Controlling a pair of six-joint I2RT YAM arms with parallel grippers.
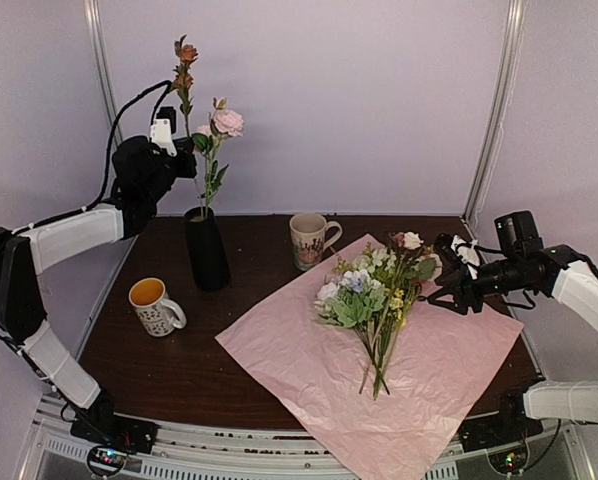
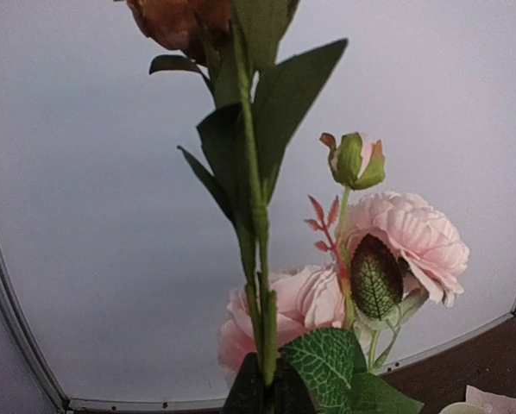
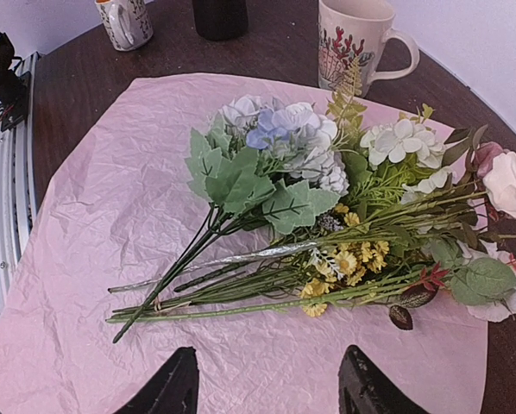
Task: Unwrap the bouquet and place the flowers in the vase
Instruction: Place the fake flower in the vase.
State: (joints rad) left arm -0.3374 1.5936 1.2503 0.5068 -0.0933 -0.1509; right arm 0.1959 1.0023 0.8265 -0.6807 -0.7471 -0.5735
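The green stem still has its orange-red flower (image 1: 185,55) far above the pink rose. My left gripper will next go down toward the black vase's opening (image 1: 199,213) and let go of the stem.
The black vase (image 1: 207,250) stands at the back left with a pink rose (image 1: 227,122) rising from it. High above the vase, my left gripper (image 1: 186,150) is shut on the green stem of an orange-red flower (image 1: 185,55). In the left wrist view that stem (image 2: 256,216) runs up from between the dark fingers of the gripper (image 2: 269,392), with pink roses (image 2: 413,237) behind it. The bouquet lies unwrapped: the flowers (image 1: 379,290) (image 3: 327,198) rest on the spread lilac-pink paper (image 1: 309,370) (image 3: 85,216). My right gripper (image 1: 447,285) (image 3: 267,390) hovers open beside their stems, holding nothing.
A cream patterned mug (image 1: 310,240) (image 3: 357,39) stands behind the paper. An orange-lined mug (image 1: 155,305) sits at the left, in front of the vase. The paper's front corner overhangs the table's near edge (image 1: 179,420).
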